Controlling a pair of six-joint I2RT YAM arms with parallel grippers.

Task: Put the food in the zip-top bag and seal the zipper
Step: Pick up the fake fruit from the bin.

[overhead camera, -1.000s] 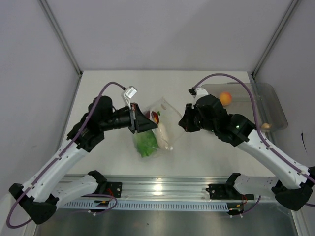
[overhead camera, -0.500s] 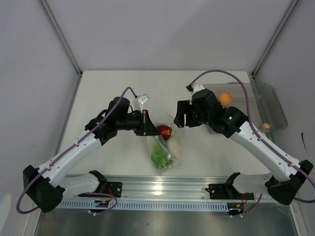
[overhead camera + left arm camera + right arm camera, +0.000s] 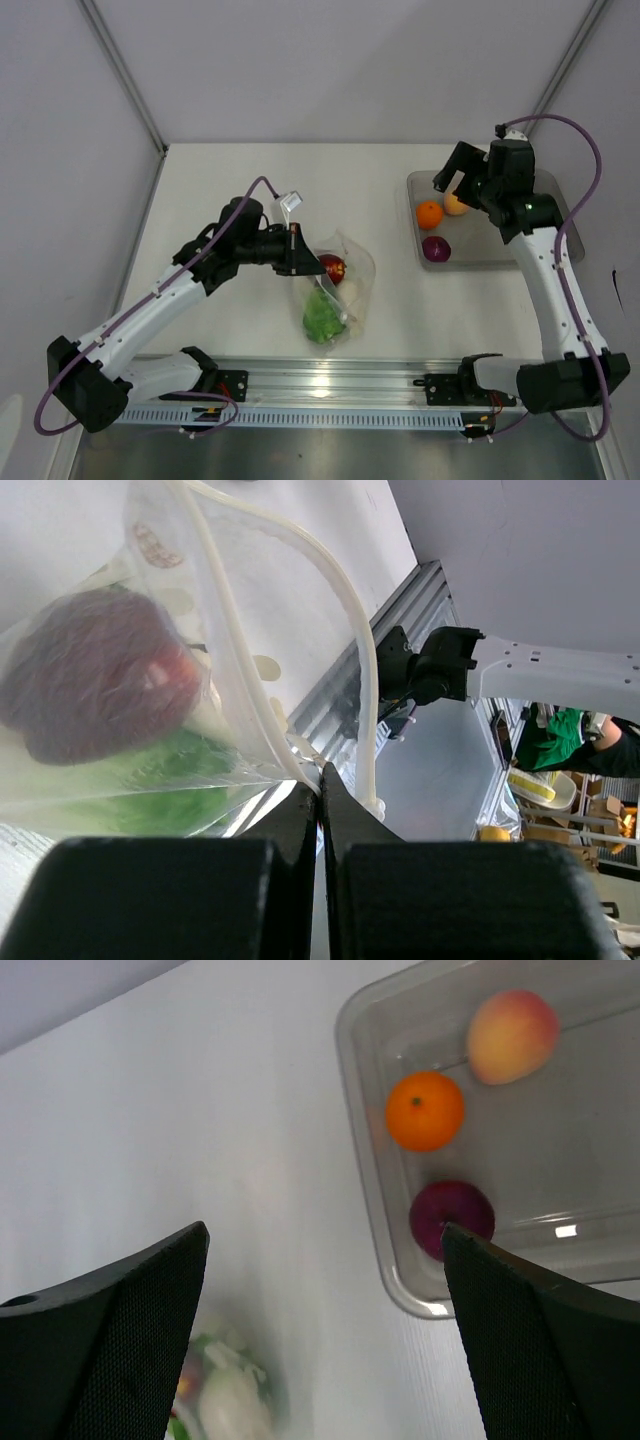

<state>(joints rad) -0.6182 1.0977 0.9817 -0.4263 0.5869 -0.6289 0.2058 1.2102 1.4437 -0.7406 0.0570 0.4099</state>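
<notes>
My right gripper is above the peach-coloured fruit (image 3: pixel 456 205) (image 3: pixel 512 1035), which is still unbagged and to its right in the wrist view. Next I will move that way and down around it.
The zip-top bag (image 3: pixel 345 290) lies mid-table with a red fruit (image 3: pixel 333 267), green cabbage (image 3: pixel 320 318) and white radish (image 3: pixel 351 296) inside. My left gripper (image 3: pixel 300 252) is shut on the bag's rim; in the left wrist view its jaws (image 3: pixel 320 785) pinch the plastic beside the zipper (image 3: pixel 300 555), with the red fruit (image 3: pixel 95 675) and cabbage (image 3: pixel 150 780) behind the film. My right gripper (image 3: pixel 455 185) hangs open above the tray's left part and holds nothing. In the right wrist view, an orange (image 3: pixel 425 1110), peach-coloured fruit (image 3: pixel 512 1035) and dark purple fruit (image 3: pixel 452 1218) lie below the open gripper (image 3: pixel 325 1230).
The rigid clear tray (image 3: pixel 480 262) sits at the right of the table, holding the orange (image 3: pixel 429 214), peach-coloured fruit (image 3: pixel 456 204) and purple fruit (image 3: pixel 436 249). An aluminium rail (image 3: pixel 330 385) runs along the near edge. Grey walls close the left, back and right.
My right gripper let go of the bag, opened wide and swung right and back to above the tray. The left gripper first lowered the bag, then held still.
</notes>
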